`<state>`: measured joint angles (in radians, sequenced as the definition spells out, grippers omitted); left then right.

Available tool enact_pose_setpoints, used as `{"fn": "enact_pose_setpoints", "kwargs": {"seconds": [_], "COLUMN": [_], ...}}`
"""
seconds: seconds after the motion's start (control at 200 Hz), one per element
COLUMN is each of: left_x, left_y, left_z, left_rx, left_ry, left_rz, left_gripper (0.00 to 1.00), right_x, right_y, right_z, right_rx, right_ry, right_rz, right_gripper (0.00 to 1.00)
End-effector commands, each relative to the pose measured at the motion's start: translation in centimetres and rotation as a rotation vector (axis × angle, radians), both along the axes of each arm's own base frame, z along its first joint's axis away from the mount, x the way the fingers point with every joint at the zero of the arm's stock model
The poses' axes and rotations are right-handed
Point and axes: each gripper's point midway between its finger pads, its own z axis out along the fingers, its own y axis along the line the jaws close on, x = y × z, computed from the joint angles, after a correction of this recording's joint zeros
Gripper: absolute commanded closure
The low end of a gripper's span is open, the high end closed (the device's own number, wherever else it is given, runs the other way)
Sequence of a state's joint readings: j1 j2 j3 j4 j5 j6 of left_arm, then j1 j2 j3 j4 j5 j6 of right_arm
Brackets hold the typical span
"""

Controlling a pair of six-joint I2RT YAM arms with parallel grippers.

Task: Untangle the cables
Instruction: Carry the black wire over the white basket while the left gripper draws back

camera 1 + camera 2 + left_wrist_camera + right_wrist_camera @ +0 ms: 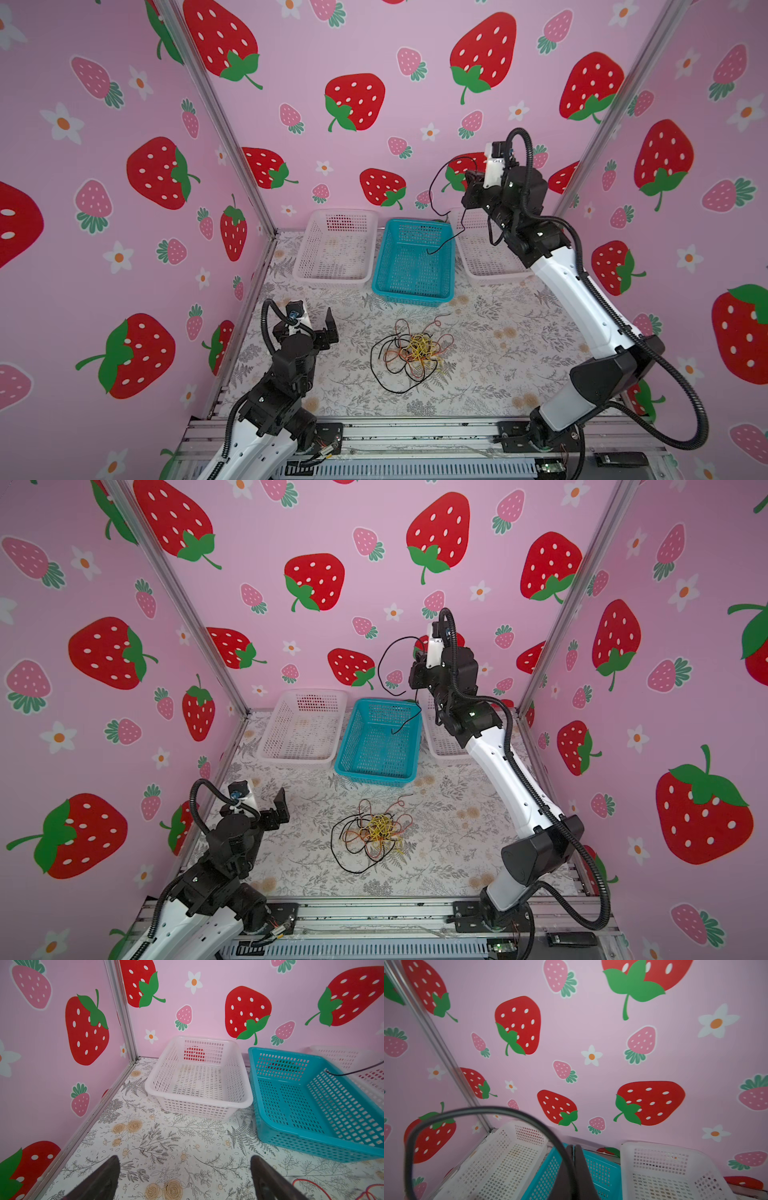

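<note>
The black cable hangs clear of the tangle, so next my right gripper should come down over the white basket behind its arm point(485, 252) point(674, 1180), away from the blue one, and let go of the cable.
A tangle of red, yellow, orange and black cables point(415, 353) point(374, 833) lies on the floral tabletop in front of the baskets. My right gripper point(471, 183) point(417, 667) is raised high near the back wall. It is shut point(574, 1147) on a single black cable point(488, 1108), which loops out to the left and hangs down. The cable's free end point(429, 251) point(392, 732) dips into the blue basket point(413, 293) point(311, 1147). My left gripper point(318, 328) point(184, 1159) stands open and empty, low at the left of the tangle.
A white basket point(332, 279) point(197, 1109) stands left of the blue one, and another white basket point(486, 274) point(675, 1151) stands to its right, partly behind my right arm. Pink strawberry walls close in the back and both sides. A metal rail point(415, 432) runs along the front.
</note>
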<state>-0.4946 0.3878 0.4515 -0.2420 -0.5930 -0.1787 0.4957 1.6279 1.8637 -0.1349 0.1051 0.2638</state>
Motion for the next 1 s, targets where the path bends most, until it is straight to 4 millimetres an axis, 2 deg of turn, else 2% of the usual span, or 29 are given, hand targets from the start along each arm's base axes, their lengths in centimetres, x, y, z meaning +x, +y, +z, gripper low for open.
{"fn": "enact_pose_setpoints", "kwargs": {"seconds": [0.0,0.14,0.24,0.43,0.52,0.635,0.795,0.92,0.995], "left_x": [0.2,0.2,0.3,0.4,0.4,0.4,0.5,0.5,0.6], "left_y": [0.0,0.0,-0.1,-0.3,-0.3,-0.4,-0.5,-0.6,-0.7], "left_z": [0.2,0.1,0.0,-0.2,-0.3,-0.4,-0.5,-0.5,-0.6], "left_rx": [0.004,0.006,0.009,0.012,0.013,0.014,0.015,0.014,0.014], "left_ry": [-0.017,-0.017,-0.013,-0.003,-0.001,0.002,0.004,0.007,0.009], "left_rz": [0.001,0.0,-0.004,-0.01,-0.01,-0.013,-0.018,-0.024,-0.025], "left_gripper": [0.01,0.01,0.01,0.01,0.01,0.01,0.01,0.01,0.01], "right_x": [1.6,3.4,5.0,8.3,9.0,10.1,10.6,10.8,10.8], "right_y": [-4.6,-9.1,-11.6,-12.4,-13.0,-14.9,-16.7,-16.5,-16.1], "right_z": [2.6,1.3,-1.5,-9.5,-13.1,-17.8,-23.4,-25.6,-26.0], "right_rx": [0.111,0.146,0.159,0.114,0.115,0.119,0.107,0.086,0.085], "right_ry": [-0.054,-0.058,-0.048,0.093,0.131,0.234,0.401,0.486,0.511], "right_rz": [-0.114,-0.289,-0.381,-0.401,-0.401,-0.454,-0.536,-0.534,-0.515], "right_gripper": [1.0,1.0,1.0,1.0,1.0,1.0,0.98,0.93,0.84]}}
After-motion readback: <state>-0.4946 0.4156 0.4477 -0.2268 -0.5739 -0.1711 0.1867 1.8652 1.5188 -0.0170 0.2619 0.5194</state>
